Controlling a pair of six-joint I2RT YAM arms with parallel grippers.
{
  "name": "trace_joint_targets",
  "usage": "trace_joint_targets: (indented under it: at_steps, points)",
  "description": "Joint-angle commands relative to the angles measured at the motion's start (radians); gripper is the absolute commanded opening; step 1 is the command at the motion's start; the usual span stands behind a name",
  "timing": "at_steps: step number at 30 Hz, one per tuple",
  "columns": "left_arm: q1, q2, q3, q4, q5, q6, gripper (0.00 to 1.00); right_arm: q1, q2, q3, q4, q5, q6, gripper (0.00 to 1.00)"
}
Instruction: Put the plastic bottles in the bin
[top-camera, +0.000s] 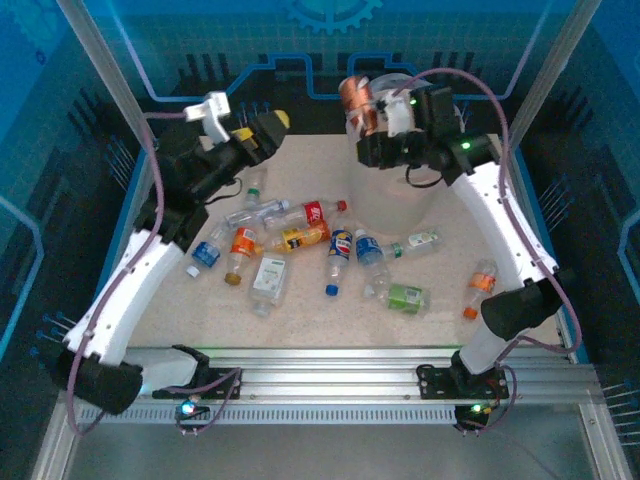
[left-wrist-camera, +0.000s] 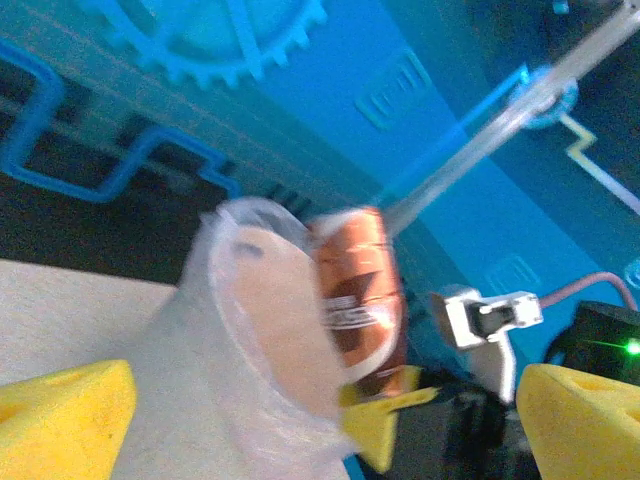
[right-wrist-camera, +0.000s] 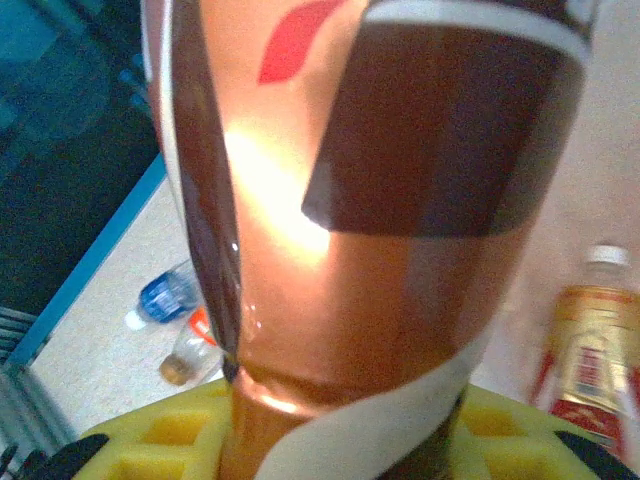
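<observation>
The right gripper shifts in over the bin's opening next, then lowers the bottle inside and releases it, since the bottle still overhangs the bin's rim.
My right gripper (top-camera: 370, 127) is shut on a brown-labelled bottle (top-camera: 355, 98), holding it up beside the rim of the off-white bin (top-camera: 400, 205) at the back of the table. In the right wrist view this bottle (right-wrist-camera: 380, 250) stands close up between my yellow fingers (right-wrist-camera: 150, 440). The left wrist view looks across at the lined bin (left-wrist-camera: 250, 340) and the held bottle (left-wrist-camera: 360, 290). My left gripper (top-camera: 266, 128) hangs open and empty at the back left. Several bottles lie on the table, among them a red-labelled one (top-camera: 315, 212), an orange one (top-camera: 242, 243) and a green one (top-camera: 405, 297).
The loose bottles are spread across the table's middle, with one orange bottle (top-camera: 480, 287) near the right arm. A metal rail (top-camera: 320, 375) runs along the near edge. Blue enclosure walls and frame posts (top-camera: 110, 90) close in the back and sides.
</observation>
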Motion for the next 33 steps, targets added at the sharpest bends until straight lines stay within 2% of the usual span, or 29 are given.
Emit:
trace_joint_targets:
  at_steps: [1,7,15,19,33]
  points:
    - [0.01,-0.094,-0.078,-0.028,-0.21,0.086,0.99,-0.071,0.049,0.13,-0.162,0.037,-0.046,0.12]
    - [0.015,-0.202,-0.164,-0.055,-0.343,0.123,0.99,-0.165,0.205,0.317,-0.296,-0.004,-0.115,0.09]
    - [0.021,-0.229,-0.175,-0.122,-0.375,0.152,0.99,-0.187,0.358,0.423,-0.333,-0.008,-0.214,0.09]
    - [0.023,-0.227,-0.191,-0.132,-0.377,0.15,0.99,-0.187,0.432,0.469,-0.356,0.066,-0.253,0.11]
    - [0.051,-0.193,-0.216,-0.159,-0.367,0.109,0.99,-0.17,0.57,0.462,-0.392,0.34,-0.378,0.15]
